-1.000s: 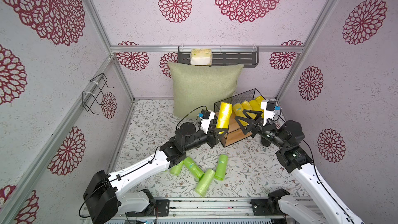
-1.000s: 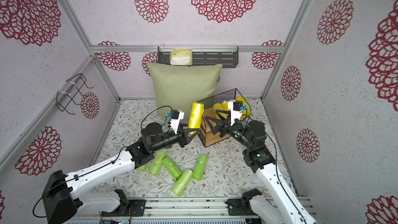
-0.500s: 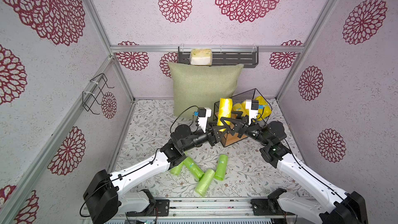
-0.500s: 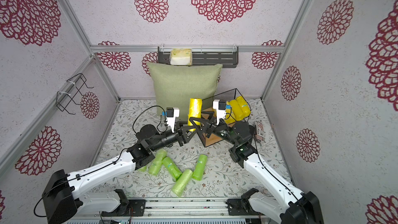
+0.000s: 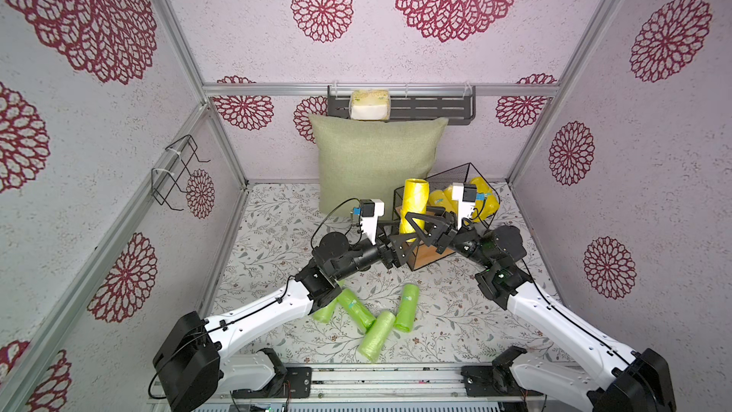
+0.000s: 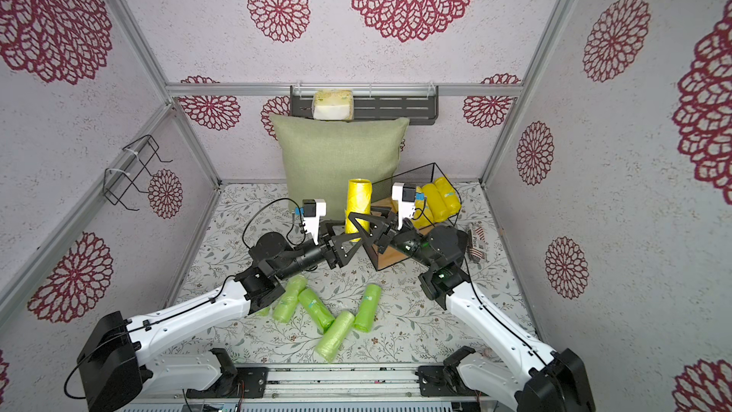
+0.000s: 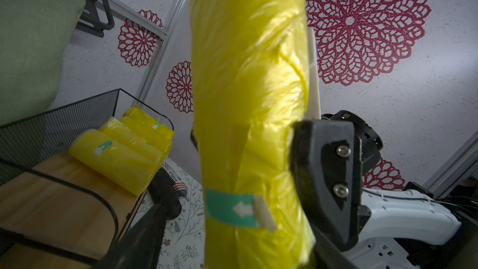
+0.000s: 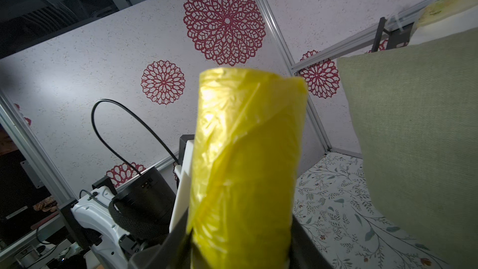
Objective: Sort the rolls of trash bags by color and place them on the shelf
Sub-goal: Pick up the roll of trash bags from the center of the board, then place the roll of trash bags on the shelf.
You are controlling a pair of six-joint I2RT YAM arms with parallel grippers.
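My right gripper should swing over the shelf next, tilting downward, then lower onto the bare board [image 6: 381, 203] beside the yellow rolls and release, because they already lie there.
A yellow roll [image 5: 414, 204] stands upright in the air just left of the shelf [image 5: 429, 259], between my two grippers. My right gripper [image 5: 422, 225] is shut on its lower part, and both jaws press its sides in the right wrist view [image 8: 240, 177]. My left gripper [image 5: 404, 241] is open around the same roll [image 7: 248, 99], with a gap beside one finger [image 7: 144, 239]. Other yellow rolls [image 5: 483, 196] lie on the shelf's upper wooden board [image 7: 64, 210]. Several green rolls [image 5: 408, 307] lie on the floor in front, also in a top view [image 6: 366, 307].
A green pillow [image 5: 376, 164] leans on the back wall behind the shelf. Above it hangs a dark slotted rack [image 5: 431, 107] with a pale packet [image 5: 370, 105]. A black wire holder [image 5: 178, 172] is on the left wall. A small printed black item [image 6: 477, 243] lies right of the shelf.
My right gripper swung left from the shelf to the yellow roll and closed on it. My left gripper, which held the roll, has opened.
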